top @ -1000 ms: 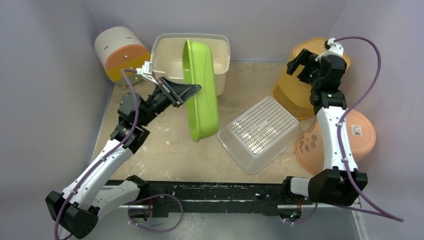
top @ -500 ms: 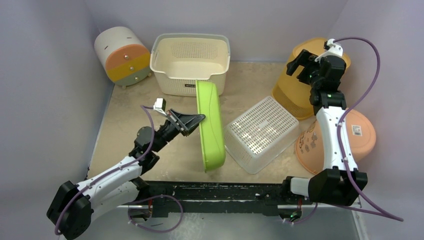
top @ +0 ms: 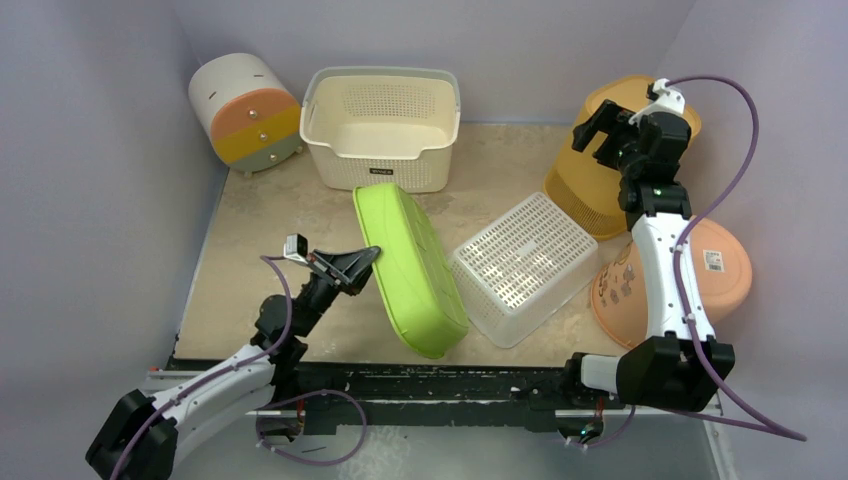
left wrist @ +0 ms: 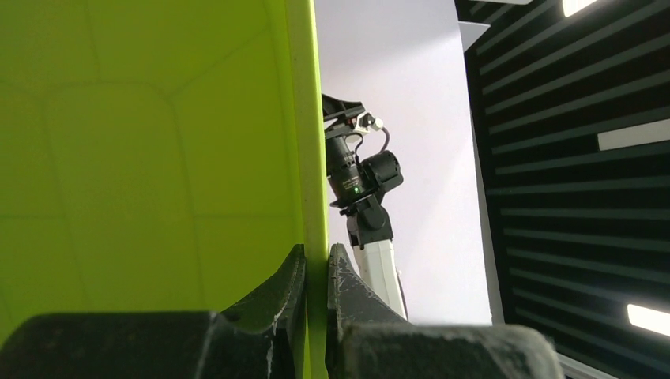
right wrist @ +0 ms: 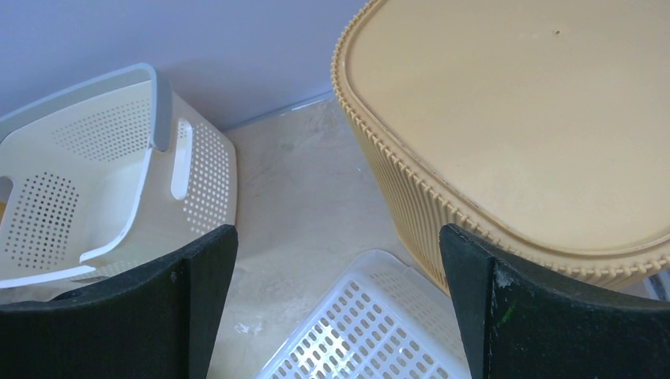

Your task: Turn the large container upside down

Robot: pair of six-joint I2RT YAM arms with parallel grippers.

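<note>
The container (top: 412,268) is still tilted, so the robot's left gripper should next lower and turn toward the left in the top view and let go of the container's rim on the bare tabletop.
The large lime-green container (top: 412,268) is tilted with its underside facing up and to the right, its right side against the white perforated basket (top: 520,265). My left gripper (top: 366,262) is shut on the container's left rim; in the left wrist view both fingers pinch the green rim (left wrist: 314,158) and the container's inner wall fills the left of the frame. My right gripper (top: 607,125) is open and empty, held high at the back right near the yellow ribbed bin (top: 590,185), which also shows in the right wrist view (right wrist: 506,126).
A cream perforated basket (top: 385,125) stands at the back centre and shows in the right wrist view (right wrist: 95,174). A round white-and-orange drawer unit (top: 245,110) lies at the back left. An orange basket (top: 690,285) stands upside down at the right. The white basket shows below the right gripper (right wrist: 371,332).
My left arm has pulled back and down toward the near edge, bringing the green container from upright on its edge near the cream basket to leaning over with its underside facing up and to the right.
</note>
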